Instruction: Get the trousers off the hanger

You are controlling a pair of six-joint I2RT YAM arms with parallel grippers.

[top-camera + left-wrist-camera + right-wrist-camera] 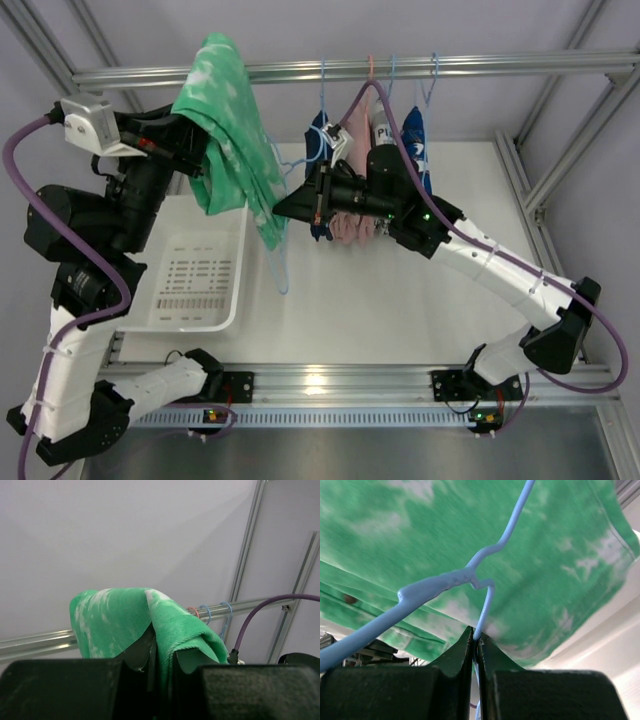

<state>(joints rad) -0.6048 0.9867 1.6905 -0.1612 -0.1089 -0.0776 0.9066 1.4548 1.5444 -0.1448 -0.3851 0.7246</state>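
Observation:
My left gripper draws the green trousers (232,135) off the hanger next and down into the white slotted basket to release them, since the basket stands empty below.
The bright green trousers (232,135) hang in a bunch in front of the rail at the upper left, trailing down to the right. My left gripper (203,162) is shut on a fold of them; in the left wrist view the green fabric (125,620) is pinched between the jaws (162,652). My right gripper (286,208) is shut on the thin light-blue hanger (281,272), whose loop dangles below the trousers' lower edge. In the right wrist view the hanger wire (437,586) runs down into the closed jaws (477,642), with the trousers (550,555) right behind it.
A white slotted basket (225,300) sits on the table below the left arm. On the rail (480,66) hang navy, pink and blue-and-white garments (345,135) on pink and blue hangers (432,80), close behind my right wrist. Frame posts stand at the right.

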